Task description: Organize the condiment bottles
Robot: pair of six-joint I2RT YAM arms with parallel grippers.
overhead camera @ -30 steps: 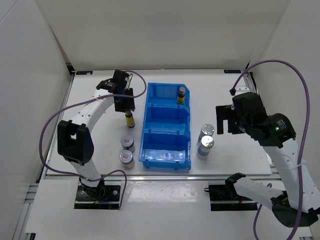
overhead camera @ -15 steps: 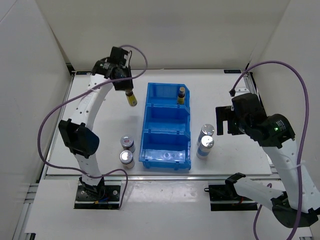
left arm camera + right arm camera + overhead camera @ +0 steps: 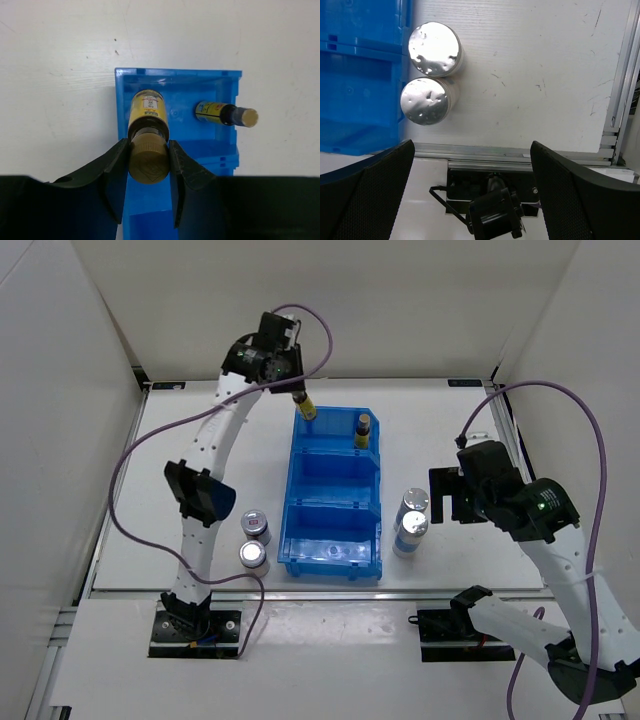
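I should next move my left gripper to the right in the top view, then down to the open bottom of the bin's far section and release, as one bottle leaves room.
My left gripper [image 3: 302, 400] [image 3: 148, 162] is shut on the dark cap of a slim amber bottle [image 3: 307, 410] [image 3: 146, 116] and holds it above the far compartment of the blue bin [image 3: 318, 426] [image 3: 226, 145]. A second amber bottle [image 3: 363, 430] [image 3: 225, 113] stands in that compartment at its right. Two tall silver-lidded cylinders [image 3: 413, 503] [image 3: 409, 531] [image 3: 435, 48] [image 3: 425, 100] stand right of the bin. Two short silver-lidded jars with red marks [image 3: 257, 525] [image 3: 252, 557] stand left of it. My right gripper [image 3: 450, 495] [image 3: 470, 165] is open and empty, right of the cylinders.
The bin's middle [image 3: 332, 480] and near [image 3: 332, 550] compartments hold nothing. White walls close in the table on three sides. A metal rail [image 3: 520, 155] runs along the table's near edge, with the right arm's base below it.
My left gripper has lifted the amber bottle from the table left of the bin and carried it back and right, over the bin's far compartment. The right arm has shifted slightly.
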